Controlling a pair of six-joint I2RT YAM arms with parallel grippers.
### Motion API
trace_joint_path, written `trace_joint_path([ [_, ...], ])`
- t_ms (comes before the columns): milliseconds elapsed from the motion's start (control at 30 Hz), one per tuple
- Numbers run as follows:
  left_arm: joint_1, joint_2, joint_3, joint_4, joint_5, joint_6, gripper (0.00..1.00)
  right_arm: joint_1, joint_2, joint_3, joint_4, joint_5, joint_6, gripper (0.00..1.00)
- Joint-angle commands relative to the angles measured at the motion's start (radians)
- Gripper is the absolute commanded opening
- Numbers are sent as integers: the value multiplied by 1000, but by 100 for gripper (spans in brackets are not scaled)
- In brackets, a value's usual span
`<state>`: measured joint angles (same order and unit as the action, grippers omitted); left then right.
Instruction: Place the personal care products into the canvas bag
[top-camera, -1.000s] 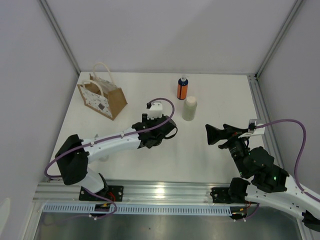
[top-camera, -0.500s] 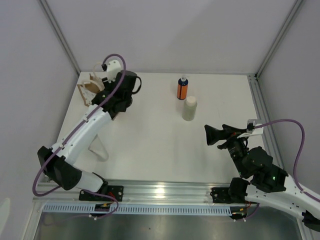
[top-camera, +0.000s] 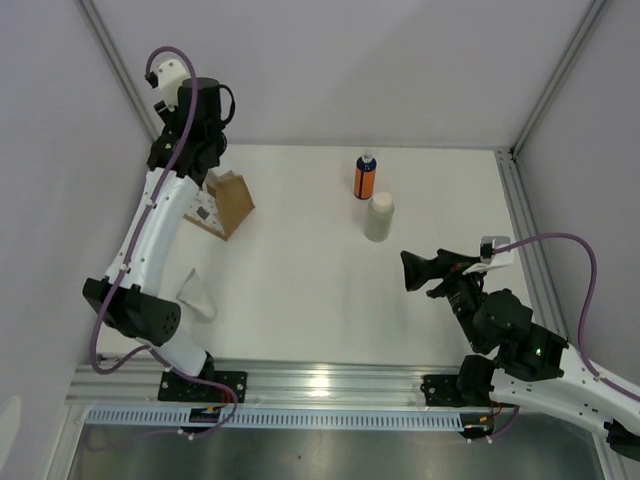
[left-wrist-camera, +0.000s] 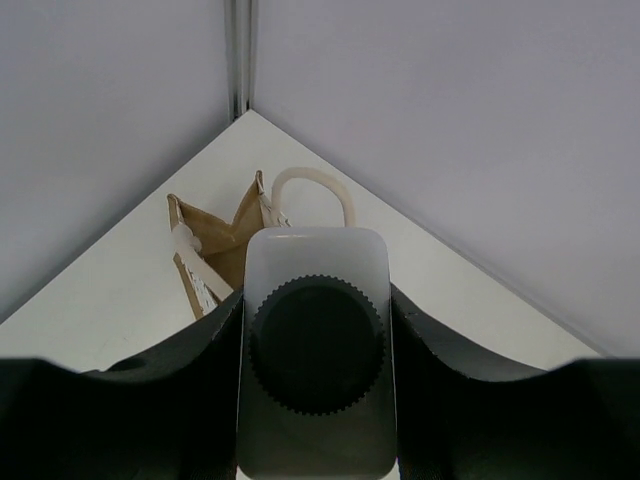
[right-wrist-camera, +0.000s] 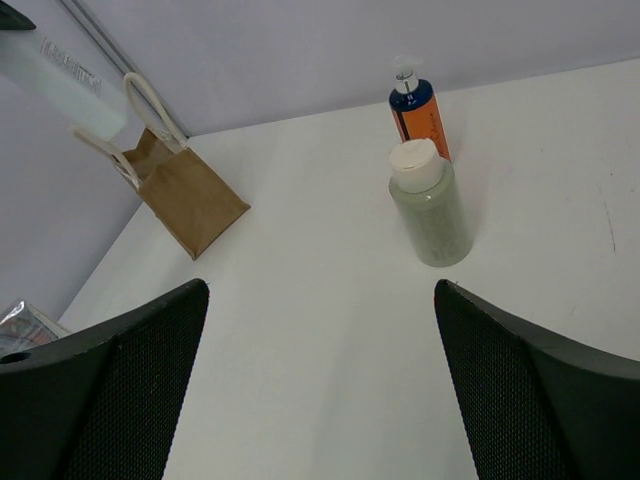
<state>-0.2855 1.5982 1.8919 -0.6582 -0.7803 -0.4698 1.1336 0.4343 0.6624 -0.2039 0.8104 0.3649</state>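
Next, I bring my left gripper down, shifting left in its wrist view, and release the white bottle, since the canvas bag's opening (top-camera: 214, 183) (left-wrist-camera: 226, 243) lies below it on that side.
My left gripper (left-wrist-camera: 316, 300) is shut on the white bottle with a dark cap (left-wrist-camera: 316, 350) and holds it high over the back left corner. The canvas bag (left-wrist-camera: 215, 245) stands below it, mouth open and one cream handle (left-wrist-camera: 310, 185) up. In the top view the left gripper (top-camera: 190, 140) hangs above the bag (top-camera: 225, 205). The orange and dark blue bottle with a whitish pump top (top-camera: 365, 178) and the cream-white cylinder (top-camera: 378, 217) stand upright at the back middle. My right gripper (top-camera: 410, 272) is open and empty, short of the cylinder (right-wrist-camera: 430, 210) and the orange bottle (right-wrist-camera: 420, 118).
A small shiny packet (top-camera: 195, 295) lies on the table near the left arm. Enclosure walls close in the left, back and right sides. An aluminium rail (top-camera: 518, 200) runs along the right edge.
My left arm has swung from the middle of the table to the back left and risen above the bag, with the white bottle in it. My right gripper has moved slightly left.
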Motion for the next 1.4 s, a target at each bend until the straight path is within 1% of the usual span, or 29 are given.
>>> trace_joint_path([
  [0,72,28,102,121,22,43,0,5,6,5,37,-5,5,99],
  [67,103,75,157,137,32,63,0,5,6,5,37,-7,3,99],
  [100,121,94,215,134,39,75,0,5,6,5,37,-7,2,99],
  [200,149,153,271,104,62,71,0,5,7,6,34,-5,0,99],
  [433,209,215,269,184,110,97,0,5,20,5,38,-27,3,99],
  [533,221,242,277,183,95,86,0,5,32,11,35,-34,6,99],
  [600,233,253,279,174,111,57,0,5,35,13,32,-40,8,99],
  [700,244,275,256,126,92,25,0,5,35,13,34,-57,12,99],
  [833,258,279,213,131,79,28,0,5,35,14,34,-80,23,99],
  [933,269,263,141,183,87,26,0,5,37,14,37,-93,28,99],
  [967,273,263,125,199,122,16,0,5,37,13,35,-88,26,99],
  [1033,304,269,118,207,165,2,0,5,40,11,37,-77,23,99],
  [1067,318,273,118,200,168,-22,0,5,40,9,37,-70,22,99],
  [1133,330,282,107,222,176,-12,0,5,44,11,37,-71,22,99],
  [1300,335,302,78,279,202,13,0,5,53,11,43,-91,25,99],
  [1367,335,312,67,293,185,16,0,5,61,11,46,-91,23,99],
])
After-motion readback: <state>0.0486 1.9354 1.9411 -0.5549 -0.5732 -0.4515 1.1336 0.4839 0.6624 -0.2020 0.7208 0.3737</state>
